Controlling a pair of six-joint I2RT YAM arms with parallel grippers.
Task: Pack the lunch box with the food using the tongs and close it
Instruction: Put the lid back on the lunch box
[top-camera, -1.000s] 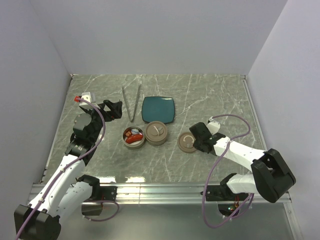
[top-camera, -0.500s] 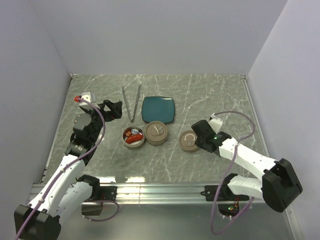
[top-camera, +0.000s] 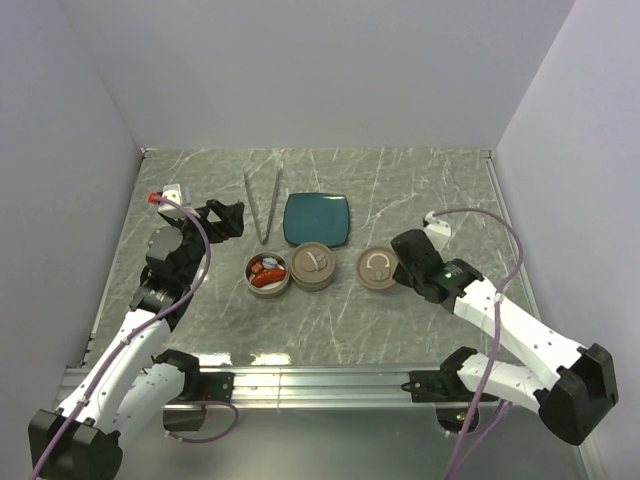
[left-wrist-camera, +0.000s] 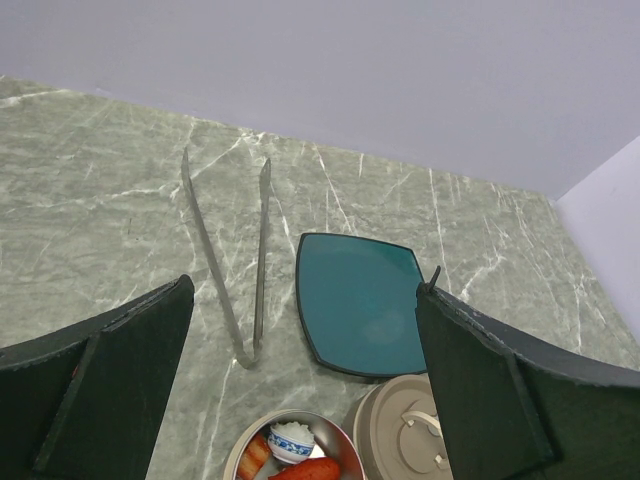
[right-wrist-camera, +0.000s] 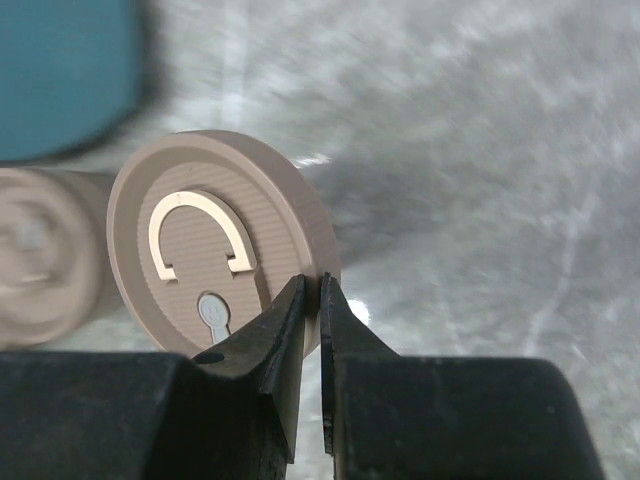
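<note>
The right gripper will carry the lid past the lidded tin next, down onto the open tin's rim (top-camera: 268, 273), and let go of it, because the sausage tin stands uncovered.
The lunch box shows as two round tins. One tin (top-camera: 268, 274) stands open with food (left-wrist-camera: 292, 441) in it: red sausages and a small white piece. The other tin (top-camera: 313, 266) wears its brown lid. A second brown lid (top-camera: 378, 268) is pinched by its rim in my right gripper (top-camera: 402, 272), tilted off the table in the right wrist view (right-wrist-camera: 210, 255). The tongs (top-camera: 262, 205) lie flat beyond the open tin, touched by nothing. My left gripper (top-camera: 225, 218) hovers open left of the tongs with nothing between its fingers.
A teal rounded-square plate (top-camera: 317, 219) lies bare just behind the two tins, right of the tongs. White walls close the marbled table on three sides. A metal rail (top-camera: 330, 378) runs along the near edge by the arm bases.
My right gripper has carried the loose brown lid a little farther from the near edge and up. That arm's elbow swung out to the right. The left arm stayed still.
</note>
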